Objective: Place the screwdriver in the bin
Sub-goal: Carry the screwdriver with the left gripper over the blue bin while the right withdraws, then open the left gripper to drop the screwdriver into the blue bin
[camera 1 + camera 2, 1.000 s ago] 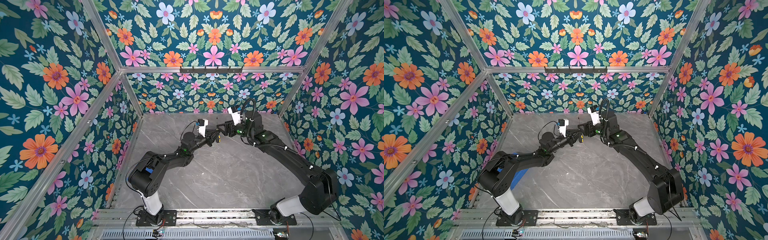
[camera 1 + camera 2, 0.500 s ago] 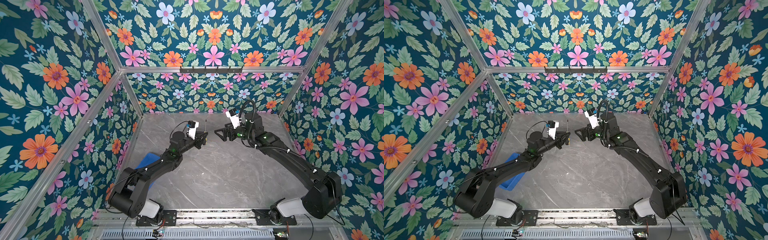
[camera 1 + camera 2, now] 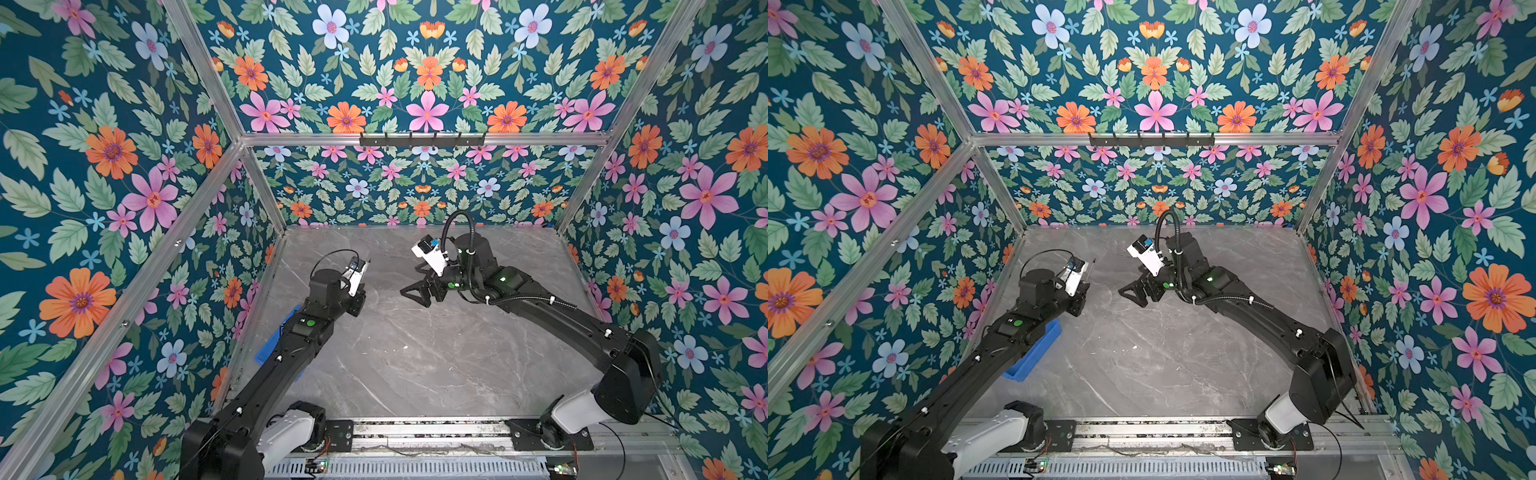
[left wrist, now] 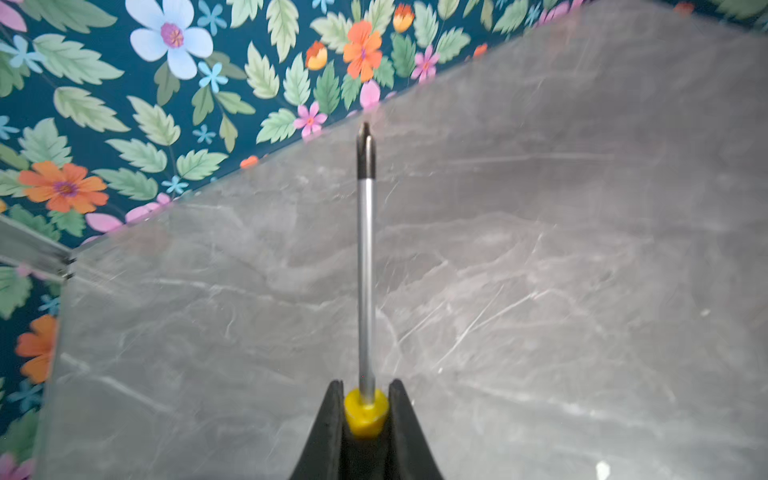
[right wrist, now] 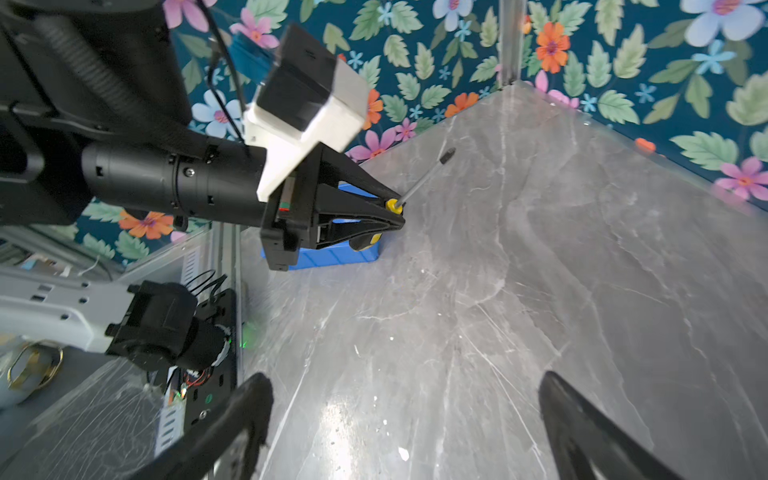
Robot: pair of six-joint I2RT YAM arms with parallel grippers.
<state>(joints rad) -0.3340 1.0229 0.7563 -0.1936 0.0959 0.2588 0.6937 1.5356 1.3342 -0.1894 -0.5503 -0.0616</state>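
Observation:
The screwdriver's metal stem is still over bare table. I will swing my left gripper back toward the base and over the blue bin [image 3: 1034, 357], and tip it down to release the screwdriver's handle.
The screwdriver [image 4: 365, 257] has a yellow-and-black handle and a thin metal shaft, and my left gripper [image 4: 365, 395] is shut on the handle. The shaft points up at an angle across the fingertips, above the grey table. From the right wrist, the screwdriver [image 5: 424, 178] and left gripper [image 5: 395, 212] hang in front of the blue bin [image 5: 332, 257]. In both top views the bin [image 3: 266, 353] [image 3: 1034, 357] lies on the table at the left, partly under the left forearm. My right gripper [image 3: 411, 293] [image 5: 403, 380] is open and empty, a short way right of the left gripper [image 3: 363, 286].
Floral walls with aluminium posts [image 3: 262, 183] close the grey marble table [image 3: 436, 353] on three sides. Both arm bases sit on a metal rail [image 3: 415, 428] along the front edge. A black hook bar [image 3: 422, 139] hangs on the back wall.
The right gripper let go of the screwdriver and opened wide. The left arm drew back to the left, carrying the screwdriver away from the right gripper and nearer the bin.

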